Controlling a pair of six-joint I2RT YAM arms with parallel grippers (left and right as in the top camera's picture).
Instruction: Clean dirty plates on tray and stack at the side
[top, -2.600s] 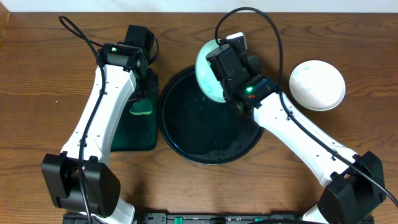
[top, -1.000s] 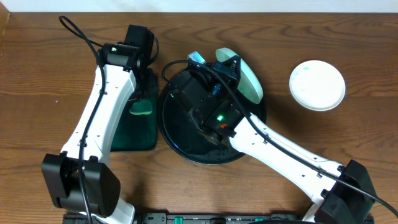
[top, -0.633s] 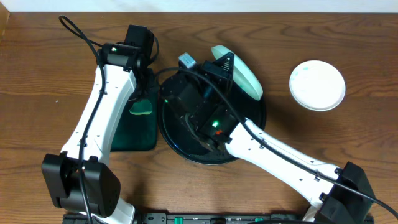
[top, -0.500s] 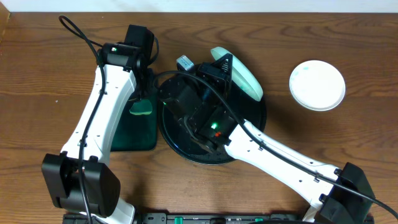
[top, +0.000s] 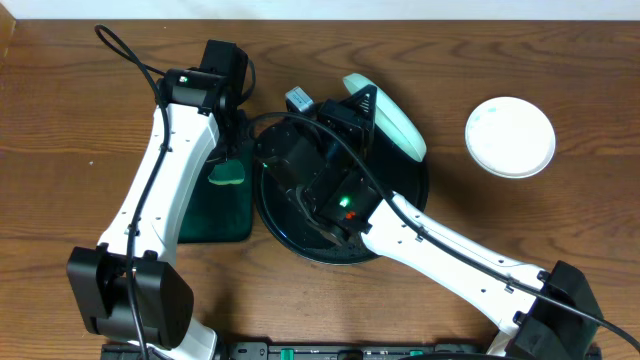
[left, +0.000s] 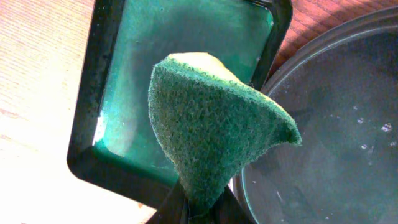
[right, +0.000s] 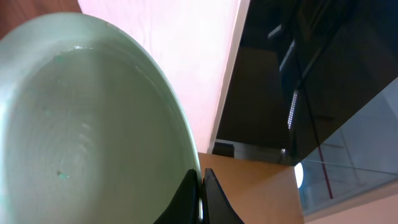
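Next, my right gripper swings to the right in the overhead view to the white plate (top: 510, 137), levels the tilted plate, lowers it on top and releases.
My right gripper (top: 362, 110) is shut on the rim of a pale teal-tinted plate (top: 392, 128) and holds it tilted on edge above the back of the round black tray (top: 400, 225). In the right wrist view the plate (right: 81, 124) fills the left side, with my fingers (right: 200, 186) pinching its rim. My left gripper (left: 200, 208) is shut on a green sponge (left: 217, 130), held over the green tray. The sponge also shows in the overhead view (top: 228, 175). A white plate (top: 510, 137) lies on the table at the right.
A rectangular dark green tray (top: 215, 215) sits left of the black tray; it also shows in the left wrist view (left: 180, 56). Brown wood tabletop (top: 60, 130) surrounds everything. My right arm crosses over the black tray.
My right arm swung left over the black tray and turned the plate from flat-facing to tilted on edge. In the last half second it hardly moved. The left arm stayed still.
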